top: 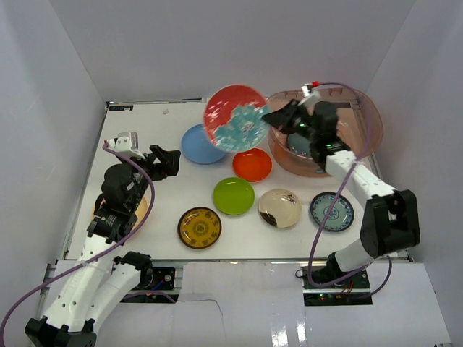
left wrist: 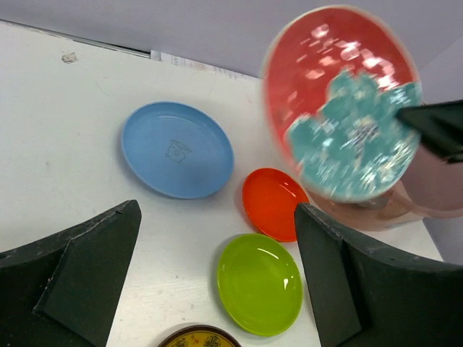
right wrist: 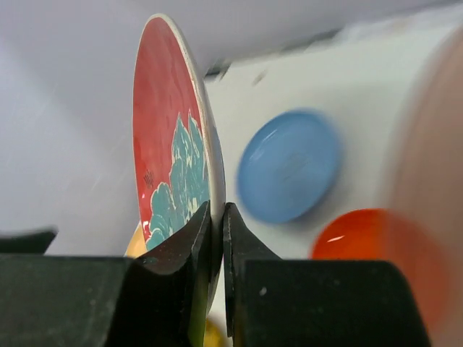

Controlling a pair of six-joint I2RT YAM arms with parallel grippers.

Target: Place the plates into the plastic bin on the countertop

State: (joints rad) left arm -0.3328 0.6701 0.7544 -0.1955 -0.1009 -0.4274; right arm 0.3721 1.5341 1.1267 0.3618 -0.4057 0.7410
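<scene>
Next, my right gripper moves down and to its right in the top view and releases above the bin's dark teal plate, as that plate lies that way.
My right gripper (top: 278,116) (right wrist: 217,211) is shut on the rim of the red floral plate (top: 235,117) (right wrist: 170,144) (left wrist: 340,101). It holds the plate on edge in the air, just left of the pinkish plastic bin (top: 365,108) (left wrist: 434,199). A dark teal plate (top: 298,149) lies in the bin under the wrist. On the white countertop (top: 166,195) lie light blue (top: 201,143) (left wrist: 177,148), orange (top: 252,165) (left wrist: 273,202) and green (top: 234,195) (left wrist: 260,283) plates. My left gripper (top: 170,160) (left wrist: 217,211) hangs open above the left side, holding nothing.
Along the front row lie a brown-yellow plate (top: 200,227), a tan plate (top: 279,208) and a teal patterned plate (top: 332,211). A gold plate (top: 142,210) shows partly under my left arm. White walls close in the countertop on three sides.
</scene>
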